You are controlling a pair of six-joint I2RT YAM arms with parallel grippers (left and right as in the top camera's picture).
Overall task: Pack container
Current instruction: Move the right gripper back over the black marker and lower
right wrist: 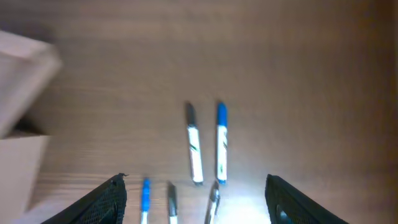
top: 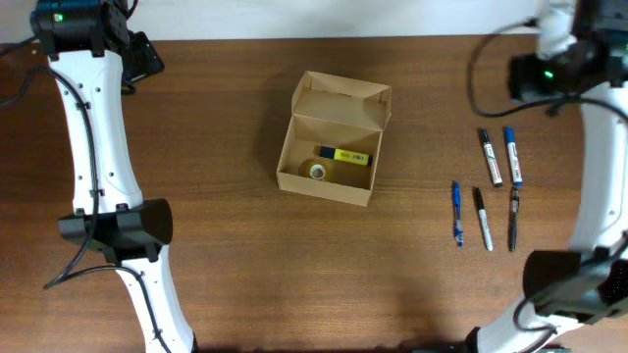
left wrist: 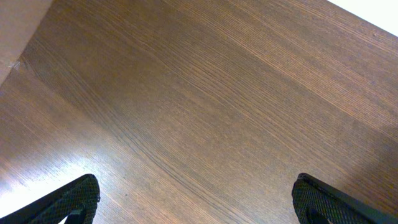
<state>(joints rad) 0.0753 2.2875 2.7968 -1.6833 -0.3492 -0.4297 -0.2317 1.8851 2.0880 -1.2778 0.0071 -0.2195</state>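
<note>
The blue marker is close alongside. So my right gripper will next bring its fingers closer together and go down onto the white body of the black marker (top: pixel 491 159) (right wrist: pixel 194 143) below it.
The container (top: pixel 332 186), a tan cardboard box, stands open mid-table with its flap lid (top: pixel 343 100) raised at the back. Inside lie a yellow marker (top: pixel 344 156) and a small tape roll (top: pixel 317 172). The box's blurred edge shows in the right wrist view (right wrist: pixel 23 68). My left gripper (left wrist: pixel 196 199) is open and empty over bare wood at the far left. My right gripper (right wrist: pixel 196 199) is open and empty, high above the pens at the far right.
Right of the box lie a black marker (top: pixel 491 157) (right wrist: pixel 194 146), a blue marker (top: pixel 512 155) (right wrist: pixel 221 142), a blue pen (top: pixel 457 213) (right wrist: pixel 145 196) and two thin pens (top: pixel 483 220) (top: pixel 513 220). The arm bases stand at the front corners.
</note>
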